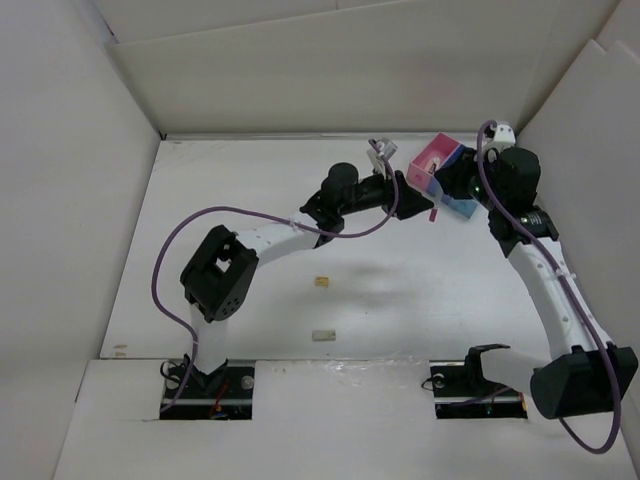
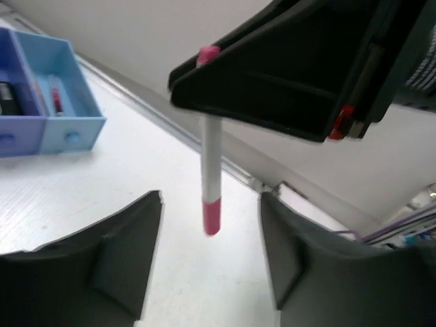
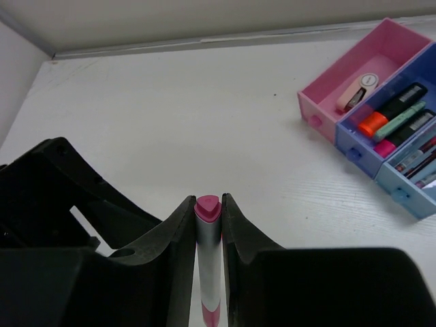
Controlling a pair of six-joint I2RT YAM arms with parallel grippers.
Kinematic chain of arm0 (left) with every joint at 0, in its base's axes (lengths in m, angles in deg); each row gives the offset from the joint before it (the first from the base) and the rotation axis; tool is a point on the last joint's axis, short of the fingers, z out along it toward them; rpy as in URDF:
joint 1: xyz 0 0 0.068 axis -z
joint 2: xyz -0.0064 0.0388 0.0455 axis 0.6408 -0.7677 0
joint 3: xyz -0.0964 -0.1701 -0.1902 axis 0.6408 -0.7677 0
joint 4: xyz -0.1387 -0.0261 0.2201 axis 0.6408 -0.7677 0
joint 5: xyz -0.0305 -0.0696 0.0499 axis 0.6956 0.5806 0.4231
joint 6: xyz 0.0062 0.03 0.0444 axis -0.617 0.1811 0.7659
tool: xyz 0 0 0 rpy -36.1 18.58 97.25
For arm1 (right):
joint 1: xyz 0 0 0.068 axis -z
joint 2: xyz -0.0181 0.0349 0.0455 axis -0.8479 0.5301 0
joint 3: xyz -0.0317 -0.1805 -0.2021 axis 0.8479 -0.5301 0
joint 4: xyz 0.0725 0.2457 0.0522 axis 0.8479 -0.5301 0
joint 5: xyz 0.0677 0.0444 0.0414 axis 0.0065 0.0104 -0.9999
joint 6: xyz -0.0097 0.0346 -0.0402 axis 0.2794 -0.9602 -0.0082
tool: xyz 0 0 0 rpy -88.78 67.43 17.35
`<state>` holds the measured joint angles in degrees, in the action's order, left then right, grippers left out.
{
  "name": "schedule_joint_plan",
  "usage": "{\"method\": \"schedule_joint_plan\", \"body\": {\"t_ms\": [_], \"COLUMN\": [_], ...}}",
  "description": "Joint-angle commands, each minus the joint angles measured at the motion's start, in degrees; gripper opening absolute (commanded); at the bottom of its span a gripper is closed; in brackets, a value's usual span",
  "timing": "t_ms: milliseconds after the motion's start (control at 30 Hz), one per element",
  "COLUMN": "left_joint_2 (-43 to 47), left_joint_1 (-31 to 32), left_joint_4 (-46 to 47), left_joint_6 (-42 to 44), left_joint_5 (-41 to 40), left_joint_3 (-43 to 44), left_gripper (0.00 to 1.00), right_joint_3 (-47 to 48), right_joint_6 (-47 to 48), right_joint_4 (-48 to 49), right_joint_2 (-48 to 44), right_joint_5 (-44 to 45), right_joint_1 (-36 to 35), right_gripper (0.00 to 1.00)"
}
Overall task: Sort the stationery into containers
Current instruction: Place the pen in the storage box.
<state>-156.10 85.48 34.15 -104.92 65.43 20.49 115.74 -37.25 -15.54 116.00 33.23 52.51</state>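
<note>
My right gripper moves outward and to the right in the top view next, then down over the light blue bin, since that bin already holds pens.
My right gripper [image 3: 208, 199] is shut on a white pen with pink ends [image 3: 208, 235] and holds it upright above the table. In the left wrist view the pen [image 2: 211, 163] hangs from the right gripper [image 2: 293, 75], its lower pink end between my left gripper's [image 2: 210, 195] open fingers, touching neither. From above, both grippers [image 1: 412, 200] [image 1: 441, 192] meet beside the tray [image 1: 437, 160]. The tray [image 3: 320, 109] has a pink bin with an eraser [image 3: 357, 90], a dark blue bin with markers [image 3: 392, 116] and a light blue bin with pens [image 3: 422, 160].
Two small eraser blocks lie on the table in front of the arms, a yellowish one [image 1: 322, 282] and a pale one [image 1: 323, 335]. White walls enclose the table on the left, back and right. The tray stands near the back right corner.
</note>
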Motion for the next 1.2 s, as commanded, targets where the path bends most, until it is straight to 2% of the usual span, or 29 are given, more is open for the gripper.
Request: {"method": "schedule_joint_plan", "body": {"t_ms": [0, 100, 167, 233, 467, 733, 967, 1167], "left_joint_2": [4.7, 10.0, 13.6, 15.5, 23.5, 36.6, 44.7, 48.6], "left_joint_1": [0.0, 1.2, 2.6, 3.6, 9.1, 20.4, 20.4, 20.4], "left_joint_4": [-2.6, -7.0, -11.2, -13.5, -19.0, -30.3, -35.5, -36.2], "left_joint_6": [4.9, 7.3, 7.3, 6.1, 2.4, 3.0, 1.3, 0.2], "left_joint_5": [-4.5, -14.3, -22.1, -25.6, -33.4, -46.7, -48.9, -48.3], "left_joint_3": [-1.6, -6.4, -8.8, -12.9, -26.7, -38.2, -44.5, -49.0], "left_gripper": [0.58, 0.76, 0.83, 0.88, 0.88, 0.88, 0.88, 0.84], "right_joint_3": [3.3, 5.7, 7.6, 10.5, 18.4, 26.5, 32.9, 35.6], "right_joint_6": [0.6, 0.6, 0.6, 0.1, -3.1, -3.6, -5.3, -6.4], "right_joint_4": [1.5, 1.5, 1.5, 1.5, 4.7, 6.6, 6.6, 7.2], "right_joint_2": [1.2, 3.9, 8.2, 13.1, 25.9, 37.5, 45.5, 49.9], "right_joint_5": [6.0, 7.4, 8.1, 8.1, 5.0, 6.0, 6.0, 6.7], "right_joint_1": [1.5, 4.3, 6.4, 8.1, 15.5, 20.4, 22.2, 22.2], "right_gripper": [0.05, 0.05, 0.05, 0.05, 0.06, 0.06, 0.06, 0.07]}}
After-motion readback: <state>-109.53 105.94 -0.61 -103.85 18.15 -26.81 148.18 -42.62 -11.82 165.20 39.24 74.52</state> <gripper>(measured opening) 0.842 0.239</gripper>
